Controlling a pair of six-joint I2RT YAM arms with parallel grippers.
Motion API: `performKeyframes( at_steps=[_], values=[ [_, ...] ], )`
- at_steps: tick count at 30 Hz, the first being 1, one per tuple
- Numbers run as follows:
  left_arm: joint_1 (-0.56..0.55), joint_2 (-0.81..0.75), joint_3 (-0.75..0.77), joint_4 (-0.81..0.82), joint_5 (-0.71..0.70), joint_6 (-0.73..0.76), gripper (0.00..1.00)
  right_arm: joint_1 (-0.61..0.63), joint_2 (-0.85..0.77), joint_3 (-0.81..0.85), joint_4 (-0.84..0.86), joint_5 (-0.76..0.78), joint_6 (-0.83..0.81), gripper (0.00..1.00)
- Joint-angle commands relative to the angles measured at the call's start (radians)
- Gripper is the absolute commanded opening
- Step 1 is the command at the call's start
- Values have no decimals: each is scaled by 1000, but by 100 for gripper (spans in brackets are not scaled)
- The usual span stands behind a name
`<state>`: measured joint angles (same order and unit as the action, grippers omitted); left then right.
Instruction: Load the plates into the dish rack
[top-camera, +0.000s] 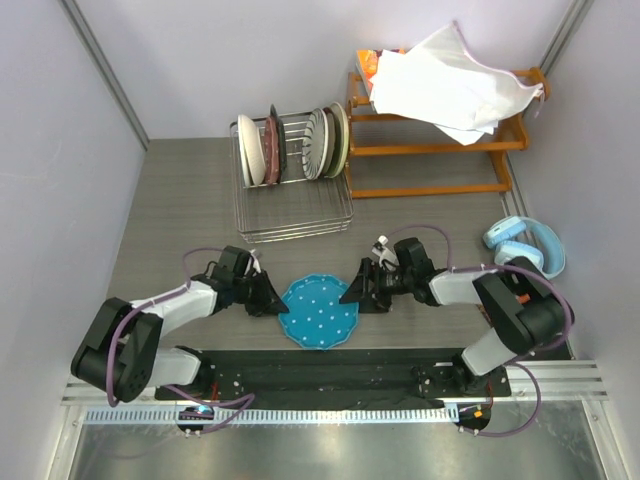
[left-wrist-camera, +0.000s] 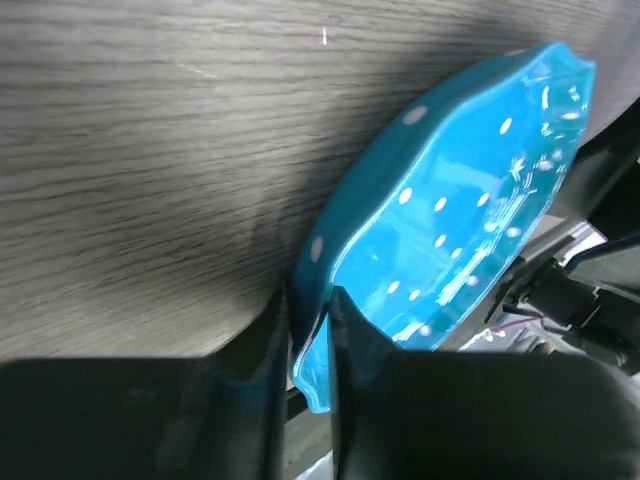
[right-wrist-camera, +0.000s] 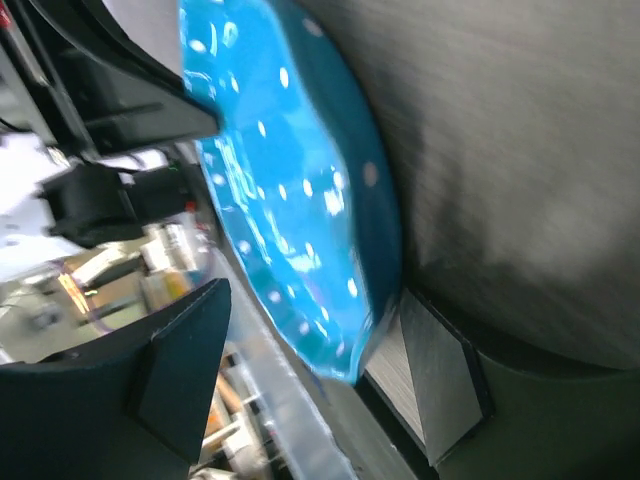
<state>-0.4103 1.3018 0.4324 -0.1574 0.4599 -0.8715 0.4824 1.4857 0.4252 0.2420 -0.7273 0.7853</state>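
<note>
The blue plate's free rim (top-camera: 353, 303) (right-wrist-camera: 350, 345) is already between the open fingers of my right gripper. My right gripper will slide toward the left gripper, farther over the plate's rim, and close.
The blue plate with white dots (top-camera: 318, 312) sits between my two grippers near the table's front edge, tilted up off the table. My left gripper (top-camera: 272, 296) is shut on its left rim; in the left wrist view the plate (left-wrist-camera: 450, 220) has its rim pinched between the jaws of the gripper (left-wrist-camera: 310, 330). My right gripper (top-camera: 352, 290) is open and straddles the right rim (right-wrist-camera: 290, 190), one pad (right-wrist-camera: 425, 360) against its underside. The silver wire dish rack (top-camera: 300, 228) stands behind, holding the red-rimmed plate (top-camera: 270, 150), the striped plate (top-camera: 316, 142) and the leaf plate (top-camera: 340, 138) upright.
An orange wooden slatted rack (top-camera: 430, 150) with a white cloth (top-camera: 450, 80) over it stands at the back right. Blue headphones (top-camera: 525, 245) lie at the right edge. Grey walls close in both sides.
</note>
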Motion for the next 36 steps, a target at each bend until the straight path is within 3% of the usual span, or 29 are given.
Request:
performKeyframes(
  at_steps=[1,6,13,15,18,19,21,22,25,28,36],
  values=[
    [-2,19,-24,58,8,-14,2,5,186,30,92,0,25,75],
    [-4,31,-23,77,25,-26,0,39,283,80,101,-29,-3,73],
    [-2,42,-3,45,7,-6,0,32,202,72,66,8,-32,66],
    [-2,34,-3,30,5,-1,0,4,182,63,66,17,-32,59],
    [-2,28,-3,16,2,6,2,-19,157,66,71,22,-40,40],
    [-2,30,2,10,-1,12,16,-28,154,67,83,17,-40,28],
    [-2,28,23,-16,-10,29,29,-31,133,84,83,0,-50,14],
    [-2,25,35,-31,-15,41,42,-31,124,93,65,-6,-61,3],
    [5,2,97,-102,-39,106,57,-39,61,130,-12,-20,-115,1],
    [37,-36,193,-206,-85,219,68,-56,-4,185,-143,-59,-225,1],
    [218,-154,577,-425,-115,609,71,-84,-188,499,-556,-118,-573,1]
  ],
)
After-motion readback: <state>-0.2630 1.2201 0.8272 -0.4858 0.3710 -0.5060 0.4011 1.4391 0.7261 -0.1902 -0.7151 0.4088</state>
